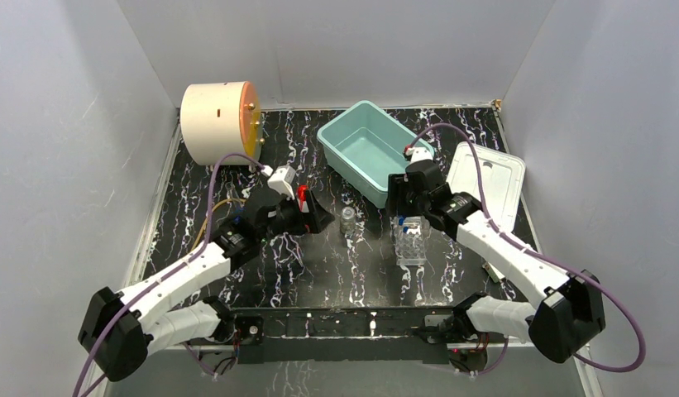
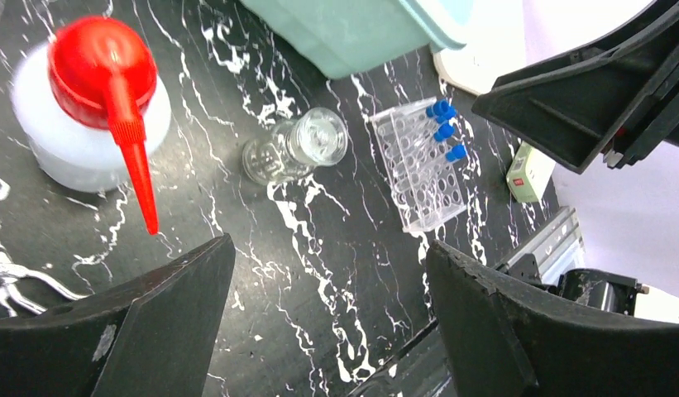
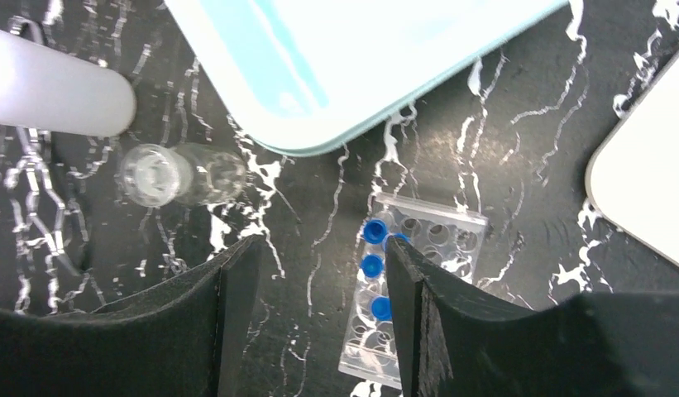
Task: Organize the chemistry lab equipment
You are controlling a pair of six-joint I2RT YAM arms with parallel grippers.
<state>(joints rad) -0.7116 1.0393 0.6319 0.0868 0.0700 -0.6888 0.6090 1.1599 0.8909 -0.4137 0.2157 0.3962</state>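
The clear glass vial (image 1: 348,219) (image 3: 185,174) stands below my right gripper and to its left in the top view, so the gripper moves across and down around it next.
The white squeeze bottle with a red nozzle (image 2: 88,116) stands ahead of my left gripper (image 2: 332,273), which is open and empty above bare tabletop. In the top view only the bottle's red cap (image 1: 302,197) shows beside that gripper (image 1: 319,219). A clear glass vial (image 1: 348,219) stands between the arms. The clear tube rack (image 3: 427,248) holds four blue-capped tubes (image 3: 373,265). My right gripper (image 3: 319,248) hovers open over the rack's left edge, its right finger (image 3: 406,314) covering part of the capped row. Yellowish tubing (image 1: 216,207) lies under the left arm.
A teal bin (image 1: 336,136) sits at the back centre with its white lid (image 1: 487,178) to the right. The cream drum (image 1: 220,122) stands at the back left. A small white box (image 1: 494,271) lies under the right forearm. Grey walls close in both sides.
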